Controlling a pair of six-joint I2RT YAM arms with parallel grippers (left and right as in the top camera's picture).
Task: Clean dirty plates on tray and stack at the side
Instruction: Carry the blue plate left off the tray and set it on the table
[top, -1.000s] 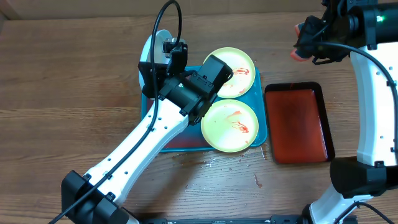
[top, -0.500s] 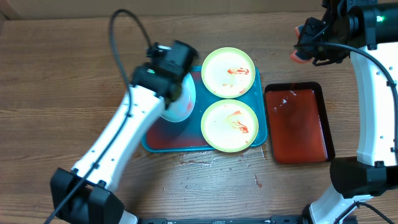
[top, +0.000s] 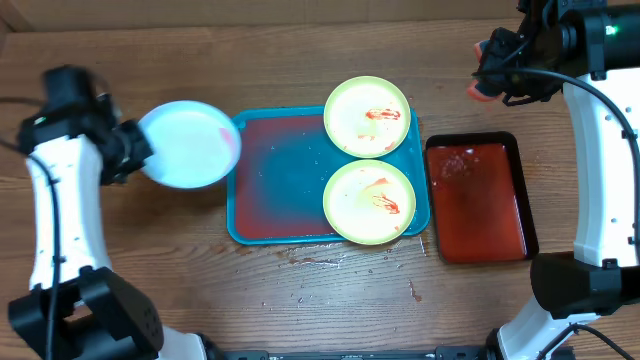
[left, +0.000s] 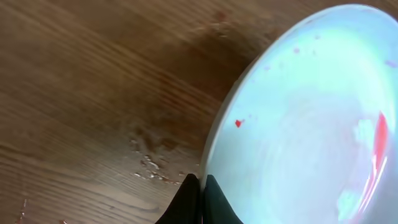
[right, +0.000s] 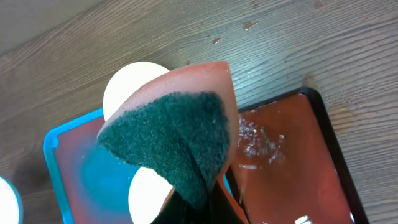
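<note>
My left gripper goes back down to the bare table beside the teal tray next and releases the blue plate's rim, since there is room for the plate.
My left gripper (top: 135, 152) is shut on the rim of the light blue plate (top: 188, 143) and holds it over the bare table left of the tray. In the left wrist view the fingers (left: 200, 186) pinch the blue plate (left: 311, 124), which carries small red specks and a red streak. Two pale yellow-green plates with red smears lie on the teal-rimmed tray (top: 270, 200): one at the back (top: 367, 117), one in front (top: 370, 202). My right gripper (top: 487, 72) is raised at the back right, shut on a sponge (right: 174, 134) with a green scouring face and orange back.
A smaller black-rimmed red tray (top: 478, 196) with wet spots lies right of the teal tray. Water droplets dot the wooden table (top: 340, 262) in front of the teal tray.
My left arm has lowered the blue plate from above the tray's left side and swung it left, out over the table. The right arm has not moved.
</note>
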